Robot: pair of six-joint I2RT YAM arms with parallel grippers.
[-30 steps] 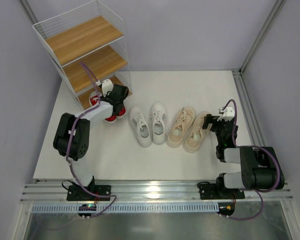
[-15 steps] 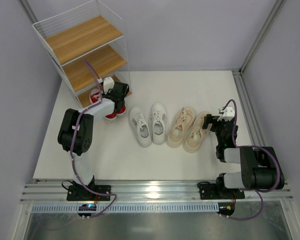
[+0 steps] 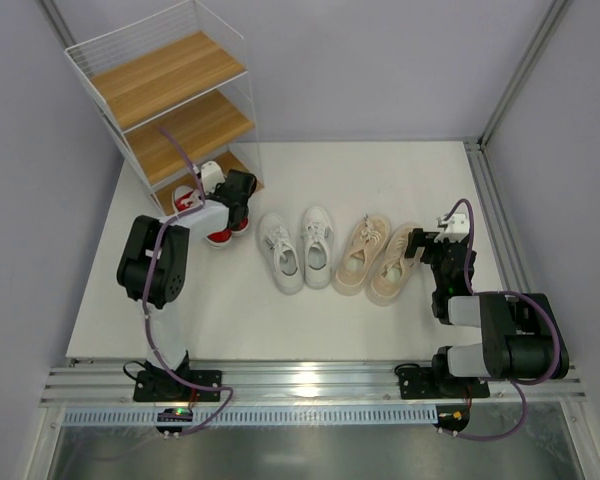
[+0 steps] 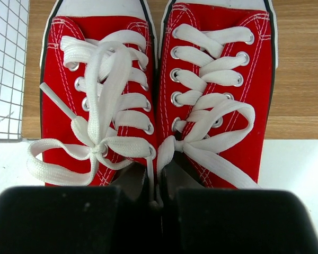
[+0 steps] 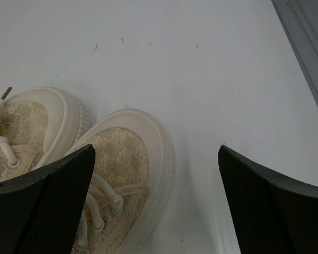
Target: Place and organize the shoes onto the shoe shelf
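The bottom wooden board (image 4: 302,79) lies outward of my left gripper, so my left gripper should push outward to slide the red shoes farther onto that board and let them go.
The two red shoes (image 4: 100,95) lie side by side, toes on the bottom wooden board (image 4: 302,79) of the shoe shelf (image 3: 170,80) and heels on the white table. My left gripper (image 4: 159,206) is shut on the inner collars of both red shoes, pinching them together; it also shows in the top view (image 3: 232,192). The white pair (image 3: 298,248) and the beige pair (image 3: 375,258) lie on the table. My right gripper (image 5: 156,206) is open and empty, with the toe of the right beige shoe (image 5: 124,159) by its left finger.
The shelf's white wire side (image 4: 5,69) stands just left of the red shoes. The upper two boards (image 3: 192,125) hold nothing. A metal rail (image 5: 302,37) runs along the table's right edge. Purple walls close in the table.
My left arm has shifted slightly and the red pair has slid a little toward the shelf's bottom board. The right arm has not moved.
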